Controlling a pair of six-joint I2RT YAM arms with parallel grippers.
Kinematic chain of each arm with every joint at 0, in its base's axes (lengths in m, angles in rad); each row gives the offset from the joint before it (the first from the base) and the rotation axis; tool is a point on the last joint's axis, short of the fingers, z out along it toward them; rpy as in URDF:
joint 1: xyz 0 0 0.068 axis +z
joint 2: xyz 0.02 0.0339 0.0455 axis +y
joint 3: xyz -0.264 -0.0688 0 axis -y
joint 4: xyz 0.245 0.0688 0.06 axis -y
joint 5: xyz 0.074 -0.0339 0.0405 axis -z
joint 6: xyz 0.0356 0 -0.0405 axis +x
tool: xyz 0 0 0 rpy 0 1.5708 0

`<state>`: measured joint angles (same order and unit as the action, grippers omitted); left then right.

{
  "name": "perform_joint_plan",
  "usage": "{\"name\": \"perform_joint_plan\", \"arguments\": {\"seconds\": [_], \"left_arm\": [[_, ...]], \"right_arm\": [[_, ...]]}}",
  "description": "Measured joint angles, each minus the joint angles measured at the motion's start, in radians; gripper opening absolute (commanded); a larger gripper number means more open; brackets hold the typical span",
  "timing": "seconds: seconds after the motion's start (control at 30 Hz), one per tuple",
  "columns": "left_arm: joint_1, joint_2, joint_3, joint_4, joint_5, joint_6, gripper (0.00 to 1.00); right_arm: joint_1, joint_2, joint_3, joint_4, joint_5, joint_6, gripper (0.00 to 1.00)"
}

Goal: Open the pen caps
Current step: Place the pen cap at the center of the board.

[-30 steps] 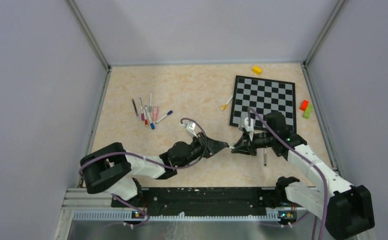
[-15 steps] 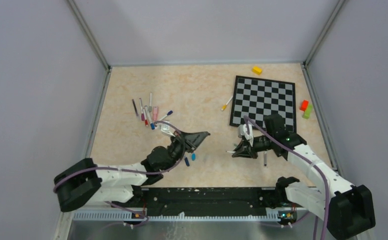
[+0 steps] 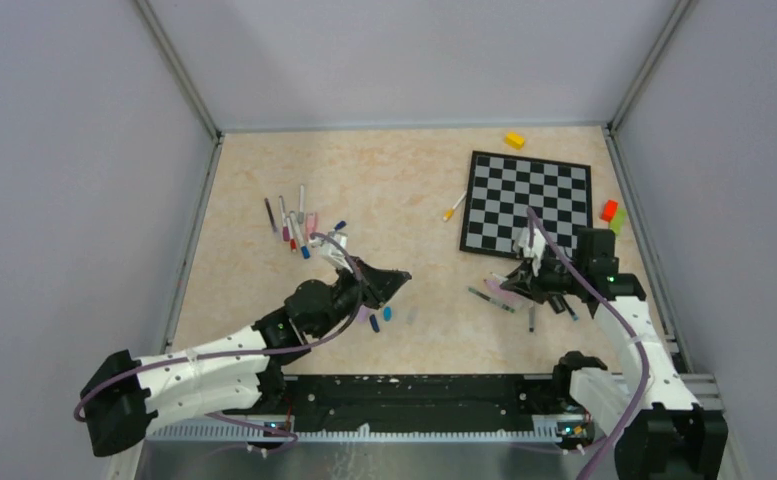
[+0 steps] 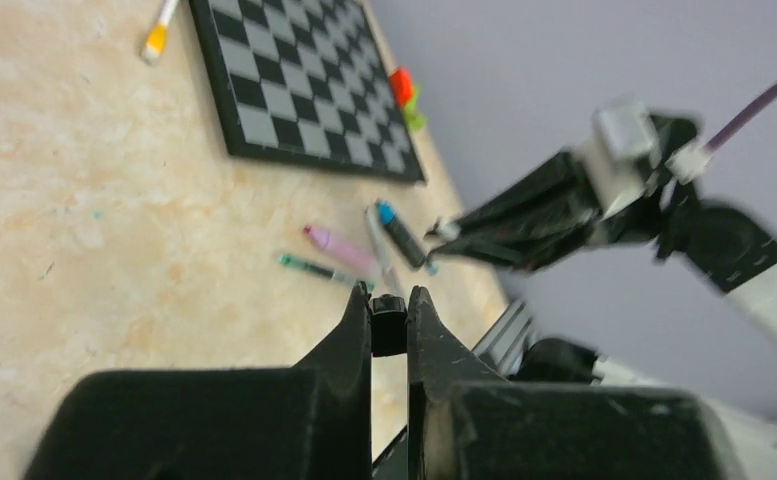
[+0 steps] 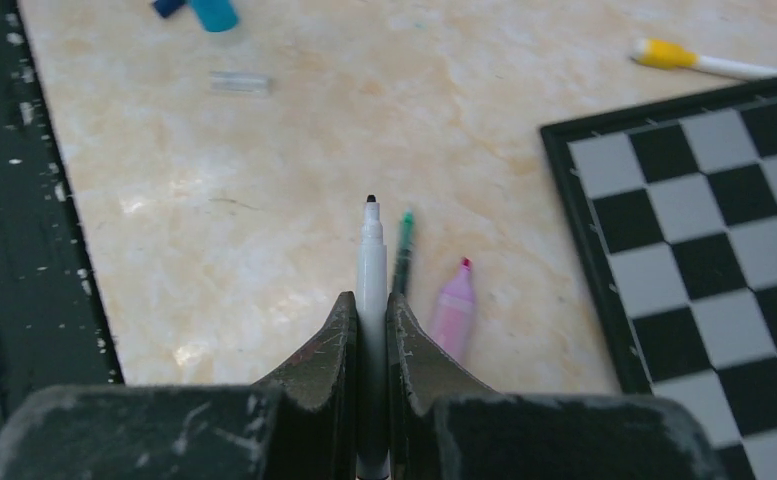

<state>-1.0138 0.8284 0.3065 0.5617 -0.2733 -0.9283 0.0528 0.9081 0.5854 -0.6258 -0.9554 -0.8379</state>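
I will next move my right gripper across and down to clear tabletop past the blue-tipped marker, to the gripper's right in the top view, and release the white pen.
My left gripper (image 4: 389,300) is shut on a small black pen cap (image 4: 388,327), held above the table left of centre; from above this left gripper (image 3: 399,277) points right. My right gripper (image 5: 369,300) is shut on a thin white pen (image 5: 371,255) whose black tip is bare. In the top view the right gripper (image 3: 509,283) sits low by the chessboard's near corner. Loose pen caps lie between the arms: a blue one (image 3: 387,313), a navy one (image 3: 373,322) and a clear one (image 5: 239,82). Several capped pens (image 3: 297,222) lie at the left.
A pink pen (image 5: 452,308) and a thin green pen (image 5: 404,248) lie just under the right gripper. An orange-tipped pen (image 3: 454,206) lies left of the chessboard (image 3: 534,195). A yellow block (image 3: 514,140) sits behind the board, red (image 3: 609,210) and green blocks (image 3: 618,224) to its right.
The two grippers met tip to tip a second ago and have drawn apart. The left went left holding the black cap; the right swung right and lower with the uncapped pen.
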Motion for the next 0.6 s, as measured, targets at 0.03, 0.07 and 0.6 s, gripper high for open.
{"name": "perform_joint_plan", "arguments": {"seconds": [0.03,0.07,0.6], "left_arm": [[0.000,0.011,0.035,-0.069,0.034,0.028,0.06],[0.000,0.029,0.069,-0.128,0.066,0.053,0.06],[-0.021,0.608,0.458,-0.635,0.356,0.308,0.14]], "right_arm": [[-0.040,-0.018,0.001,0.000,0.005,0.000,0.00],[-0.078,-0.034,0.005,-0.004,0.010,0.001,0.00],[-0.161,0.010,0.018,0.005,0.027,0.029,0.00]]}}
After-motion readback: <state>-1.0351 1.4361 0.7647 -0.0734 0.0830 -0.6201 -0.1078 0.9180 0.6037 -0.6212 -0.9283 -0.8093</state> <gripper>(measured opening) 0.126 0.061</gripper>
